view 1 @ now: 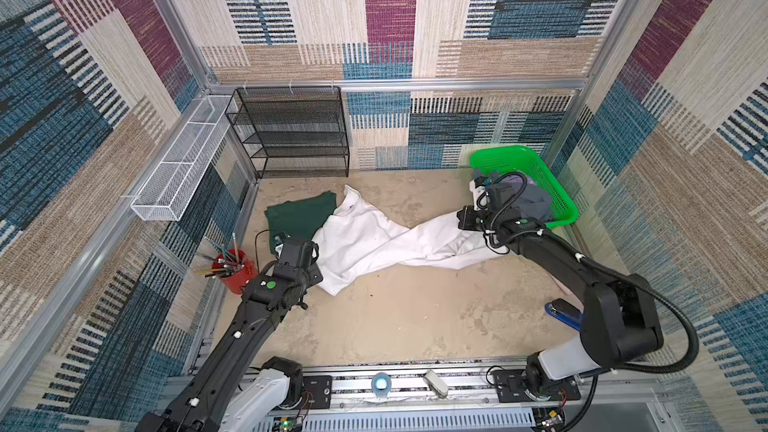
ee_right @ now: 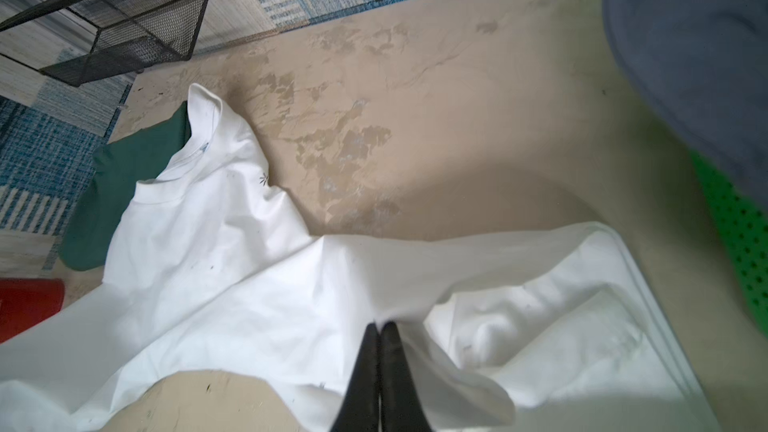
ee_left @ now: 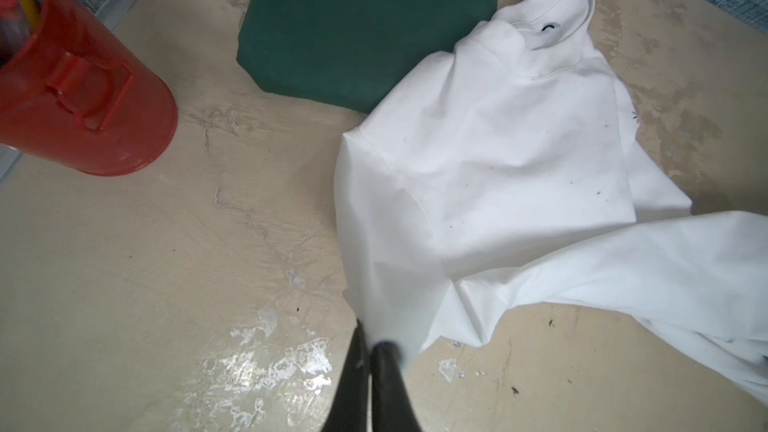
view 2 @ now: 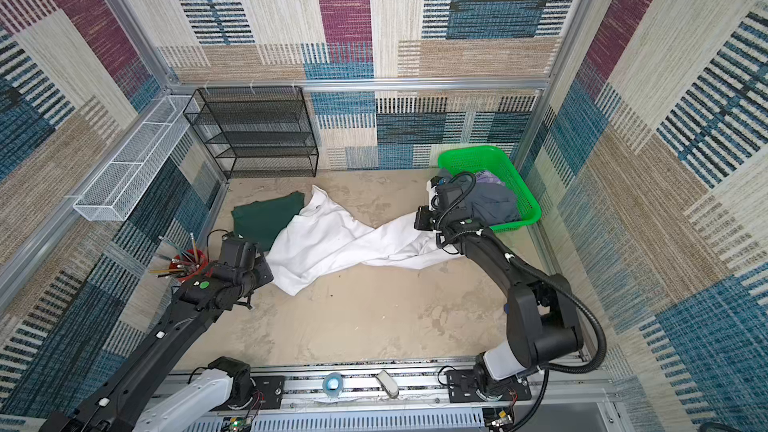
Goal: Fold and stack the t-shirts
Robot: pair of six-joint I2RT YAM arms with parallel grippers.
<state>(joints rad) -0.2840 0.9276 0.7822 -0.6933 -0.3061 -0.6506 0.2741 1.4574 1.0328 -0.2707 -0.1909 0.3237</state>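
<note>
The right gripper next lowers the fold of the white t-shirt it still holds above the table onto the white t-shirt's end by the basket and releases, as that end lies below.
A large white t-shirt lies twisted across the table, stretched between my two grippers. My left gripper is shut on its edge at the left end, near the red cup. My right gripper is shut on a fold of the white t-shirt at the right end, beside the basket. A dark green t-shirt lies folded flat at the back left, its near corner under the white one. A grey t-shirt sits crumpled in the green basket.
A red cup full of pencils stands by the left wall, close to my left wrist. A black mesh shelf stands at the back left, and a white wire tray hangs on the left wall. A blue stapler lies at the right edge.
</note>
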